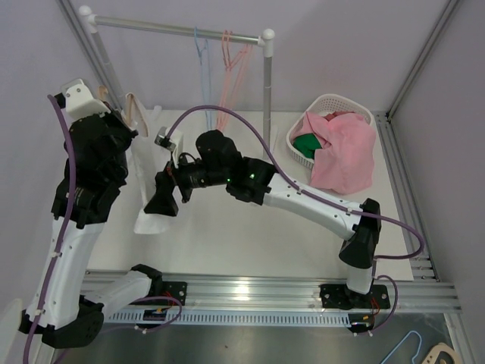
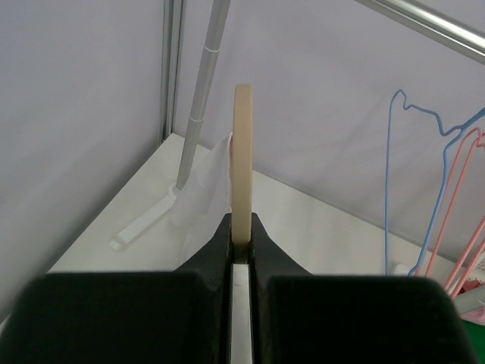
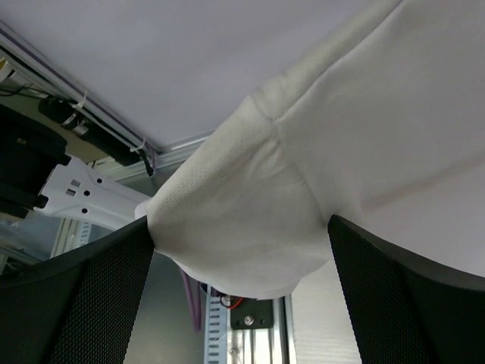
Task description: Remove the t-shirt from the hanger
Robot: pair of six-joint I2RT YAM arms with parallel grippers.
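The open right gripper goes down along the hanging shirt to the shirt's lower end [image 1: 151, 224] next, because that end hangs below the gripper's spread fingers.
A white t-shirt [image 1: 151, 171] hangs on a beige hanger [image 1: 136, 108] at the left of the table. My left gripper [image 1: 126, 125] is shut on the hanger, whose beige edge [image 2: 242, 152] stands upright between its fingers in the left wrist view. A bit of the shirt [image 2: 208, 189] shows left of it. My right gripper [image 1: 163, 196] is low on the shirt. In the right wrist view its jaws [image 3: 239, 262] stand wide open, with a sleeve of the shirt [image 3: 235, 220] bulging between the fingers [image 3: 76, 303].
A clothes rail [image 1: 178, 30] at the back holds a blue hanger [image 1: 201, 57] and two pink hangers [image 1: 231, 68]. A white basket [image 1: 333, 102] with pink [image 1: 345, 148] and green clothes stands at the back right. The rail's post [image 2: 201, 91] is ahead of the left gripper.
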